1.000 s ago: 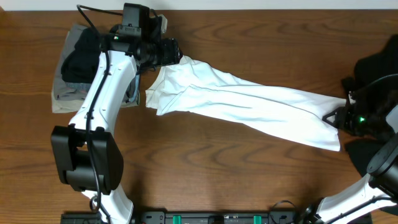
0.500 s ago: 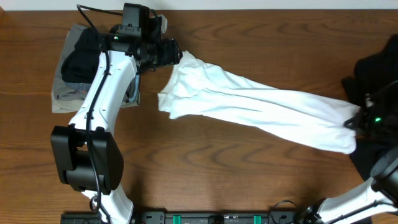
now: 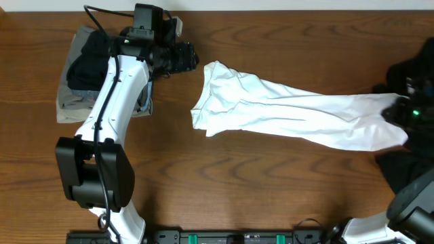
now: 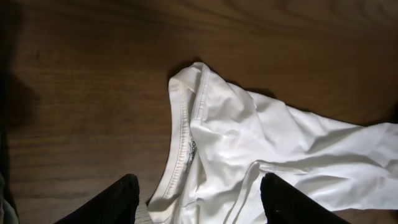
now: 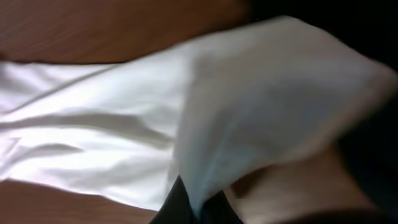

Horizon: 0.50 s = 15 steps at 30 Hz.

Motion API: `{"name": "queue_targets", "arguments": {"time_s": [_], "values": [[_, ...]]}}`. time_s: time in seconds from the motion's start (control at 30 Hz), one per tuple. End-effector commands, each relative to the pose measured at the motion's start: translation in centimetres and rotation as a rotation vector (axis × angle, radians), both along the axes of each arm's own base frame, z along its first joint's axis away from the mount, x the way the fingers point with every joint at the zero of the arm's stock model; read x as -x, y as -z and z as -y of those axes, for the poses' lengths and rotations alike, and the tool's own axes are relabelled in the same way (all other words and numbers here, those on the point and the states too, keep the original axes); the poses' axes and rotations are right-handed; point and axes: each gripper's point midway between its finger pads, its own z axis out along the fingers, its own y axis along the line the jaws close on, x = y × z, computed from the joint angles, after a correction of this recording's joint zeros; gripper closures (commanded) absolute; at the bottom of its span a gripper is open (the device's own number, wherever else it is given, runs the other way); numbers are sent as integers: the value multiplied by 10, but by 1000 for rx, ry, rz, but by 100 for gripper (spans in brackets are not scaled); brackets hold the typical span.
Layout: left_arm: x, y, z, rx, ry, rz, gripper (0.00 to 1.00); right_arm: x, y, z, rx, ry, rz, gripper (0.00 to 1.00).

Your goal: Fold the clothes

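Note:
My right gripper carries the T-shirt's pinched end to the left in the overhead view onto the T-shirt's middle [image 3: 277, 102] next and releases it, as the T-shirt lies long.
The white T-shirt [image 3: 291, 112] lies stretched out in a long band across the table, collar end to the left. My right gripper [image 3: 401, 112] is shut on its right end. In the right wrist view the dark fingertips [image 5: 180, 208] pinch a fold of the white cloth [image 5: 124, 124], which is lifted and blurred. My left gripper [image 3: 192, 57] stands open at the back, a little left of the collar end and apart from it. In the left wrist view the collar [image 4: 185, 134] lies on the wood below and between the two open fingers [image 4: 109, 202].
A pile of black and grey-khaki garments [image 3: 85, 71] sits at the back left under the left arm. Dark cloth [image 3: 415, 64] lies at the table's right edge, around the right gripper. Bare wood runs along the front.
The right gripper has shut on the T-shirt's end and pulled it to the right. The collar end has slid away from the left gripper. The left arm has stayed put.

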Motion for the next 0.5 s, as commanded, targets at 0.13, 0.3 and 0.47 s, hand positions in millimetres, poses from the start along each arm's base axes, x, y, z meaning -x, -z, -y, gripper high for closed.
{"name": "queue_targets", "arguments": {"time_s": [0.13, 0.3, 0.47], "values": [[9, -36, -5, -23, 34, 79, 35, -38, -14, -107, -59, -160, 32, 99], [18, -51, -10, -43, 24, 95, 35, -54, 4, -158, -53, -203, 1, 99], [26, -54, -17, -82, 16, 90, 35, -67, 28, -217, -128, -310, -2, 99]]}}
